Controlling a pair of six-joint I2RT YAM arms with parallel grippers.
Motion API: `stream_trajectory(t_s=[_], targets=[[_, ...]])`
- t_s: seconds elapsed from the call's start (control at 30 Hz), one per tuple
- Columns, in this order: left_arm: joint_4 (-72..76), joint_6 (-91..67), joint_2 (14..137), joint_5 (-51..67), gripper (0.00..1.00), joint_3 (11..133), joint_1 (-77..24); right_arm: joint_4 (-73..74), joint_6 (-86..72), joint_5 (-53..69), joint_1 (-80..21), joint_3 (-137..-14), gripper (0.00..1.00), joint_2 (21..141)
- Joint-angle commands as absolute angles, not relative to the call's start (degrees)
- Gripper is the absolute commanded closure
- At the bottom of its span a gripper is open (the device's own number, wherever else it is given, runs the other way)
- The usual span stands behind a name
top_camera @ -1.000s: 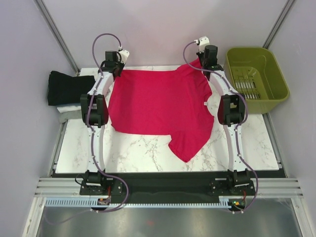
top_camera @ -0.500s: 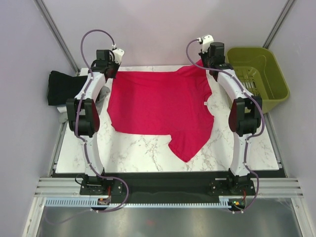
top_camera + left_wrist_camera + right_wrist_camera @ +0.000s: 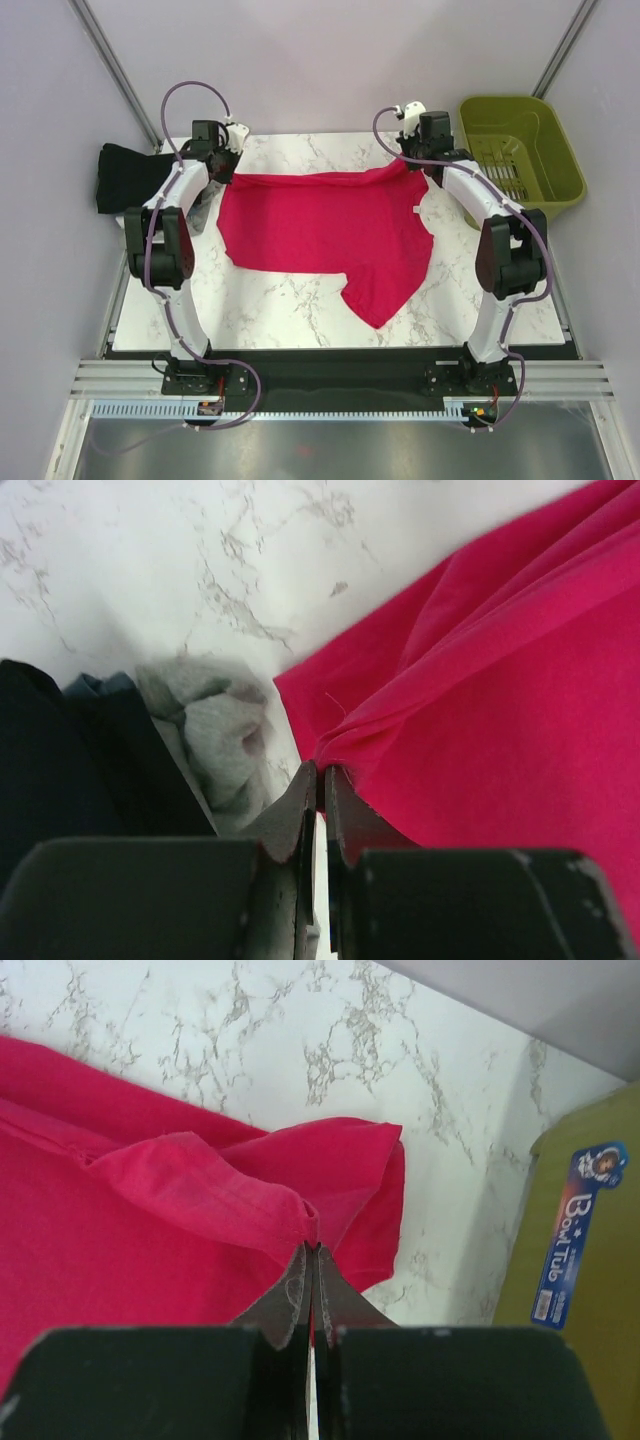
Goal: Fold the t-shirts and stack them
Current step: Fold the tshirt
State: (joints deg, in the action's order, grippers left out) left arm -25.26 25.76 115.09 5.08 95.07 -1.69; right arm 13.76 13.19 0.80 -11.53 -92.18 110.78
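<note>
The pinched corner of the shirt is still lifted, so I will bring my left gripper down and a little back onto the shirt's edge (image 3: 230, 205) beside the grey t-shirt and release.
The crimson-pink t-shirt (image 3: 325, 230) lies spread on the marble table (image 3: 300, 305), one sleeve pointing to the near right. My left gripper (image 3: 226, 166) is shut on its far left corner; the wrist view shows the cloth (image 3: 480, 700) pinched at the fingertips (image 3: 320, 772). My right gripper (image 3: 410, 160) is shut on the far right corner, the cloth (image 3: 200, 1200) bunched at its tips (image 3: 312, 1248). Both held corners are lifted off the table. A folded black t-shirt (image 3: 135, 176) lies at the far left on grey and white ones (image 3: 215, 730).
An olive-green plastic basket (image 3: 520, 155) stands on the table's far right corner; its wall with a sticker shows in the right wrist view (image 3: 585, 1260). Bare marble runs behind the shirt (image 3: 310, 150) and along the near edge.
Both grippers have pulled the shirt's far edge toward the near side, so bare marble now shows behind it. Both arms' elbows have swung outward.
</note>
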Motion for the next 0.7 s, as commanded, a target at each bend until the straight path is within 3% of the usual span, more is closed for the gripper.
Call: stream_trajectory(t_s=[0.0, 0.67], targets=[[-25.3, 23.4, 109.8, 5.8, 0.98, 93.3, -0.4, 13.9, 11.3, 2.1, -12.0, -89.1, 1.0, 104.0], [-32.7, 23.5, 112.1, 4.5, 0.98, 90.7, -0.1, 16.1, 9.9, 3.7, -14.0, -74.8, 1.0, 95.8]])
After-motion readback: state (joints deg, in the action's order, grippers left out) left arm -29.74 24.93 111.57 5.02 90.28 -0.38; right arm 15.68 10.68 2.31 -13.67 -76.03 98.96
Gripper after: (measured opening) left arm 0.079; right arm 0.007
